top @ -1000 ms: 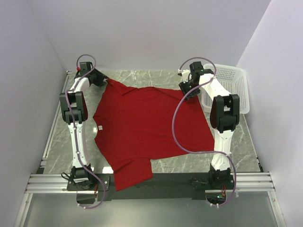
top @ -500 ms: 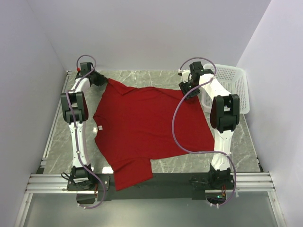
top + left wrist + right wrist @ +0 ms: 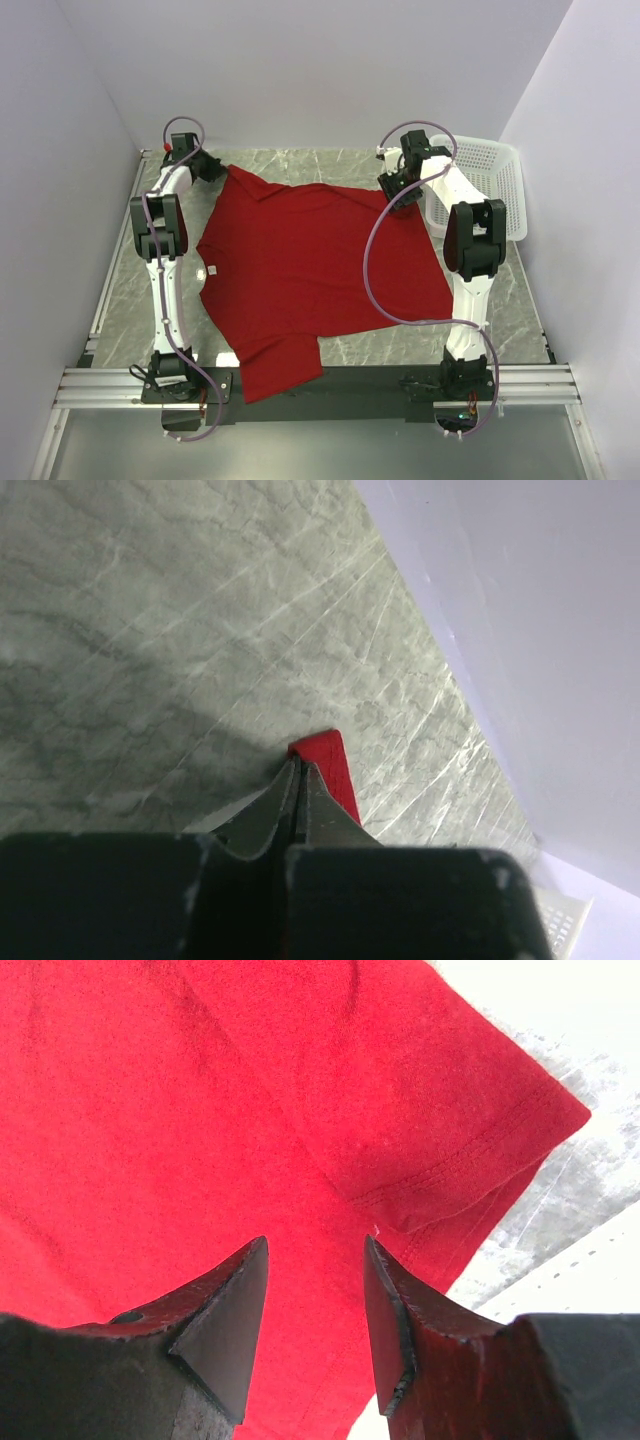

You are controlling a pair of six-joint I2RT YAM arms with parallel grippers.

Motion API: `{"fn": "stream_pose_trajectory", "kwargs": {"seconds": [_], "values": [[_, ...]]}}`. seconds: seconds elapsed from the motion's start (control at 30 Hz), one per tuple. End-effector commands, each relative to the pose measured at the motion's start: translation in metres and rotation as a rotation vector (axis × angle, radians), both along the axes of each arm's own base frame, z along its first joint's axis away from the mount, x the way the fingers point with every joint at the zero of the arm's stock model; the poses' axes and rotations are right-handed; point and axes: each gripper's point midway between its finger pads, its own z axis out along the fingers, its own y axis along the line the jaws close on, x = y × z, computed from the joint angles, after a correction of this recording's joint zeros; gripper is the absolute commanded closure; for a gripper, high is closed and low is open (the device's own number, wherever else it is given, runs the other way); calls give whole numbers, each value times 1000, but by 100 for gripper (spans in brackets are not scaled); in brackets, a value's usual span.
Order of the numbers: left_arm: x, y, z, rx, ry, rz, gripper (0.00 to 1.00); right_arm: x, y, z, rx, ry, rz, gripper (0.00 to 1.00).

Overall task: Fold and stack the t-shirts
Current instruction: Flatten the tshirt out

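My right gripper's open, empty fingers are still above the cloth, so they will next move down and close on the inner end of the shirt's folded-over bottom hem.
A deep red t-shirt (image 3: 320, 270) lies spread flat on the marble table (image 3: 330, 160), its white neck tag (image 3: 211, 268) at the left edge. My left gripper (image 3: 218, 170) sits at the shirt's far left corner. In the left wrist view its jaws (image 3: 298, 770) are pressed together on a strip of red cloth (image 3: 332, 765) that sticks out past the tips. My right gripper (image 3: 398, 195) hovers over the far right corner. In the right wrist view it stands open (image 3: 315, 1250) above the red cloth (image 3: 200, 1110), next to the shirt's folded-over bottom hem (image 3: 470, 1150), with nothing between the fingers.
A white mesh basket (image 3: 485, 185) stands at the far right, just beyond the right gripper; its corner (image 3: 562, 918) shows in the left wrist view. Pale walls enclose the table on the left, back and right. The shirt's near sleeve hangs over the front rail (image 3: 330, 385).
The left gripper has closed on the shirt's far left corner, and its arm has edged slightly to the right. The right arm and the shirt have not moved.
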Motion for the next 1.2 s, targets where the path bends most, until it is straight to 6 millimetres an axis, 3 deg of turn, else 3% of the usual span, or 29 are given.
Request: {"fn": "stream_pose_trajectory", "kwargs": {"seconds": [0.0,0.1,0.3,0.57,1.17], "values": [[6,-2,43,6,-102,-11,100,10,-5,36,-8,-103,-3,50],[2,2,73,15,-158,-9,100,17,-12,43,-20,-124,-19,48],[-9,3,104,25,-208,-28,100,23,-26,40,-75,-119,-34,45],[-14,2,107,10,-214,-44,100,8,-39,13,-157,-47,0,46],[-21,-4,112,-7,-227,-76,100,8,-41,-28,-192,55,-52,51]]}}
